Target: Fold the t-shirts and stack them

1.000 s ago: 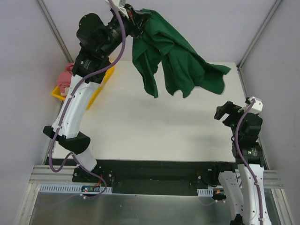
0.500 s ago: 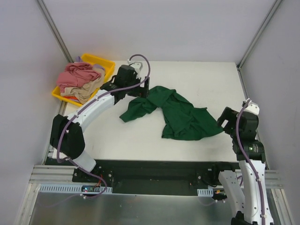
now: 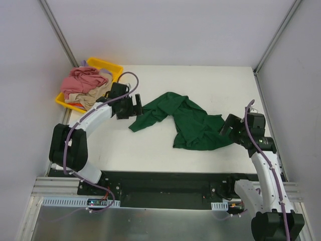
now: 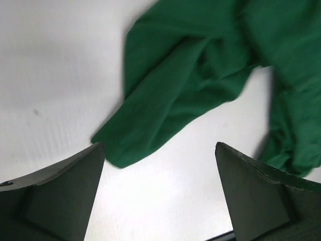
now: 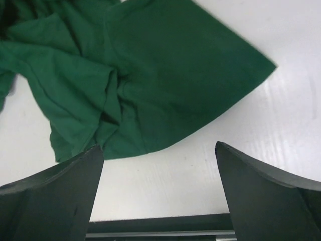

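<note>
My left gripper should next go down and move gently back onto the green t-shirt's narrow tip (image 3: 135, 126) (image 4: 117, 149), because that tip is below the open fingers and nearer my base.
A dark green t-shirt (image 3: 188, 120) lies crumpled on the middle of the white table (image 3: 150, 145). My left gripper (image 3: 131, 107) hovers open just left of the shirt's left tip; in the left wrist view that green t-shirt (image 4: 200, 75) lies beyond my left gripper (image 4: 159, 150), nothing between the fingers. My right gripper (image 3: 226, 126) stands open at the shirt's right edge; in the right wrist view the green t-shirt (image 5: 125, 75) spreads just ahead of my right gripper (image 5: 159, 150). A dusty pink t-shirt (image 3: 83, 79) and a beige t-shirt (image 3: 93, 96) are bunched in the tray.
A shallow yellow tray (image 3: 111, 66) sits at the table's back left corner. Grey walls and metal frame posts (image 3: 59, 35) enclose the table. The black front rail (image 3: 165, 179) runs along the near edge.
The left gripper held the green shirt high above the table, lowered it, let go and drew back left. The right arm moved in towards the shirt's right edge.
</note>
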You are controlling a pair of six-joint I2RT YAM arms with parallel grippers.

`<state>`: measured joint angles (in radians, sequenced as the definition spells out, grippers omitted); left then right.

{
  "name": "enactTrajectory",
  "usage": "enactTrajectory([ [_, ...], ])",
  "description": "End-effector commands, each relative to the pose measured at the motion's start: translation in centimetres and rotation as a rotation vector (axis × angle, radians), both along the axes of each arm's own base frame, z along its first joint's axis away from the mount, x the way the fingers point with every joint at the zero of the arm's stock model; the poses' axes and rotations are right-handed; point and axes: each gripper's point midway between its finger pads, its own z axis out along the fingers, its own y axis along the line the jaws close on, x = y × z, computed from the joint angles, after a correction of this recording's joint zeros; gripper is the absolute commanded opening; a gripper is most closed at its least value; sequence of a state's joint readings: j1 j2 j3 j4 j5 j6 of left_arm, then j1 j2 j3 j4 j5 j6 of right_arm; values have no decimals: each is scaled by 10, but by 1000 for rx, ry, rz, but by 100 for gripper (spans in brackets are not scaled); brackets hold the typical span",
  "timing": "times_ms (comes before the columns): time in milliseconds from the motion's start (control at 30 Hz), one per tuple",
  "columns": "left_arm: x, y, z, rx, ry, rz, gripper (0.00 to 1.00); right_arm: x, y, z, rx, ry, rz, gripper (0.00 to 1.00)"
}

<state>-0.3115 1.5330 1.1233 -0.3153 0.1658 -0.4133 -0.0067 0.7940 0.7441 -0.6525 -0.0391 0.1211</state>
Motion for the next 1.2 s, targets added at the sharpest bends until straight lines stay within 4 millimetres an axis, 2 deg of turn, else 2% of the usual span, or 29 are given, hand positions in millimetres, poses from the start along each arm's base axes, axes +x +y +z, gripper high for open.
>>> enactTrajectory([
  [0, -41, 8, -54, -24, 239, 53, 89, -3, 38, -10, 157, 5, 117, 96],
  [133, -59, 14, -80, -7, 323, 90, 86, -13, 39, -31, 163, 73, 104, 96],
  [300, -52, 10, -97, -11, 363, 96, 78, -15, 41, -41, 175, 105, 104, 96],
  [400, -42, 6, -104, -13, 372, 104, 68, -16, 40, -44, 173, 113, 99, 96],
  [433, -38, 6, -106, -11, 376, 108, 62, -17, 40, -46, 170, 114, 96, 96],
  [467, -33, 4, -105, -10, 366, 105, 40, -18, 40, -46, 168, 116, 97, 96],
  [500, -27, 5, -105, 0, 355, 109, 14, -18, 41, -45, 172, 111, 104, 96],
  [533, -21, 8, -103, 21, 334, 118, 0, -20, 45, -43, 189, 110, 126, 96],
  [667, 1, 16, -69, 52, 198, 142, 0, -30, 76, -40, 189, 123, 300, 96],
  [733, 4, 21, -52, 56, 141, 164, 0, -34, 95, -40, 112, 125, 392, 96],
  [767, 4, 22, -45, 52, 120, 170, 0, -38, 111, -42, 76, 132, 470, 96],
  [833, 1, 23, -36, 42, 96, 169, 0, -38, 131, -45, 23, 118, 537, 96],
  [1000, -16, 30, -42, 56, 98, 200, 0, -22, 177, -42, -138, 5, 648, 96],
  [1033, -18, 31, -42, 57, 97, 199, 0, -16, 180, -45, -160, -3, 620, 99],
  [1167, -22, 32, -47, 59, 108, 203, 0, 4, 185, -60, -201, 8, 536, 86],
])
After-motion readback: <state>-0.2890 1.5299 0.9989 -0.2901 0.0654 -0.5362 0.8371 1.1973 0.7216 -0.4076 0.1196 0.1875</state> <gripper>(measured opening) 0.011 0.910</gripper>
